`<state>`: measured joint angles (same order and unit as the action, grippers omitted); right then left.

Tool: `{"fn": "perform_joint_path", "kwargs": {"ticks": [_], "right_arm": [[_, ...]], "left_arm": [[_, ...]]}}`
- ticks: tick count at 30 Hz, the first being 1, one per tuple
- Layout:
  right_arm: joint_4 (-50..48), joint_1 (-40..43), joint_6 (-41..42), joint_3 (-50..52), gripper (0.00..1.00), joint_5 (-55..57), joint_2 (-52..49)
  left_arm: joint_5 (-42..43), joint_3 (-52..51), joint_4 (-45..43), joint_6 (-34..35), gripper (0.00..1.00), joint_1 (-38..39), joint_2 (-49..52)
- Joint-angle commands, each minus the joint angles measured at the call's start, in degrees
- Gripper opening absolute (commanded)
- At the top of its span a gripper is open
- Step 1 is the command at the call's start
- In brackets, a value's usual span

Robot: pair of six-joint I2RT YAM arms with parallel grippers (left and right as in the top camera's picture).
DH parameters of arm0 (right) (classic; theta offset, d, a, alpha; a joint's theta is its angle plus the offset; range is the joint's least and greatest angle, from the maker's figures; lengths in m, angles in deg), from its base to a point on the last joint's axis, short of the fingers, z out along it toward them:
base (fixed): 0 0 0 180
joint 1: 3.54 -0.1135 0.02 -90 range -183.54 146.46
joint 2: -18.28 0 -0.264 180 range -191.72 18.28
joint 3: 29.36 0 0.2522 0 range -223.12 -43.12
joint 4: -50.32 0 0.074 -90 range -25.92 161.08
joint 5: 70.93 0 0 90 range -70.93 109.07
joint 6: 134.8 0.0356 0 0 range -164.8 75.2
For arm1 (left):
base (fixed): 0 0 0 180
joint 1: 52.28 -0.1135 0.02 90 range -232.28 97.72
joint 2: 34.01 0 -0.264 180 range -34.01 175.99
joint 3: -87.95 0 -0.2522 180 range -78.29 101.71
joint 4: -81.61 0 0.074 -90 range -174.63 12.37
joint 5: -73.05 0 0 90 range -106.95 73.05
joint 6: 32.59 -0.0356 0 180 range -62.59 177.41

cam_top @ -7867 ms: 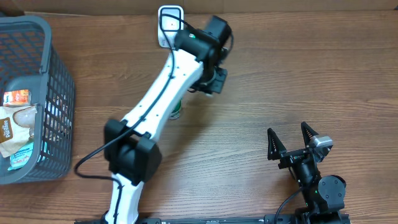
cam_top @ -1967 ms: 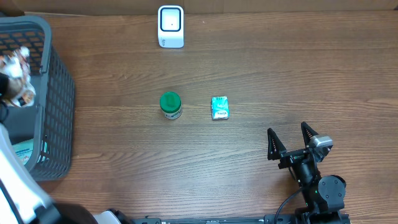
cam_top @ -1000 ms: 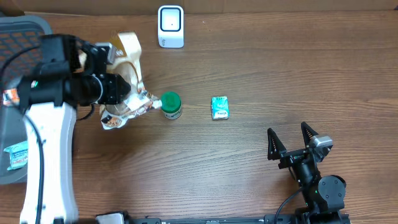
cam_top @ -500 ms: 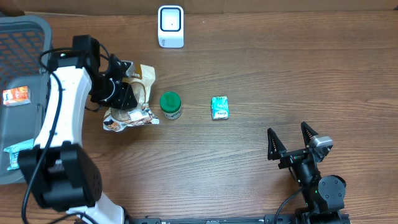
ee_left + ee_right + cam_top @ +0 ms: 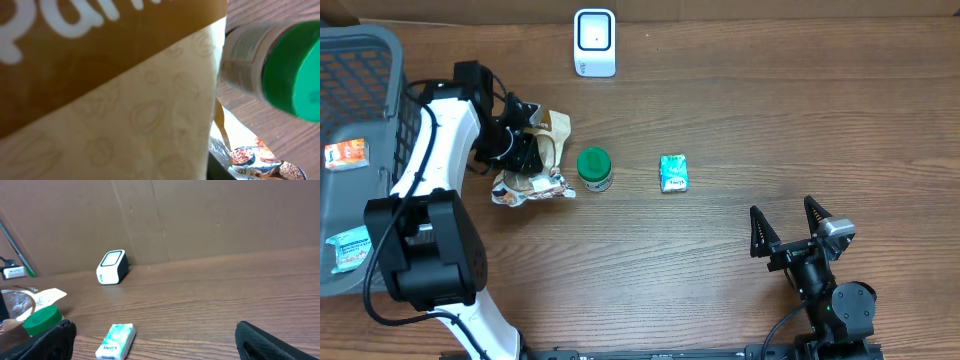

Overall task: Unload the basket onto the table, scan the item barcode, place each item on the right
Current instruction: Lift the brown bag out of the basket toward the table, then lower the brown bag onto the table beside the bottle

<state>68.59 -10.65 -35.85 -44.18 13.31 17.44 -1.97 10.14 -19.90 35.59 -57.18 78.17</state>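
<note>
I will move the snack bag with my left gripper away from the basket and toward the tissue pack (image 5: 674,173), and I will push the jar along because it is in the way.
My left gripper (image 5: 520,150) is shut on a brown and cream snack bag (image 5: 532,185), held just left of a green-capped jar (image 5: 594,167). In the left wrist view the bag (image 5: 125,115) fills almost the whole picture and hides the fingers; the jar (image 5: 285,70) shows at the right. No barcode is visible. The white scanner (image 5: 594,42) stands at the table's far edge, also seen in the right wrist view (image 5: 111,266). My right gripper (image 5: 782,208) rests open at the near right, holding nothing.
A teal tissue pack (image 5: 673,173) lies right of the jar. A grey basket (image 5: 360,38) with a few packets stands at the far left. A cardboard wall (image 5: 200,215) runs behind the scanner.
The left arm has carried the bag out of the basket and settled it lower, beside the green-capped jar. The right arm has not moved.
</note>
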Motion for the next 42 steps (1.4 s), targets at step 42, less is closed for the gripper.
{"fn": "perform_joint_path", "kwargs": {"ticks": [42], "right_arm": [[-0.3, 0.4, 0.0, 0.6, 1.00, 0.1, 0.7]], "left_arm": [[2.1, -6.3, -14.2, 18.6, 0.04, 22.1, 0.4]]}}
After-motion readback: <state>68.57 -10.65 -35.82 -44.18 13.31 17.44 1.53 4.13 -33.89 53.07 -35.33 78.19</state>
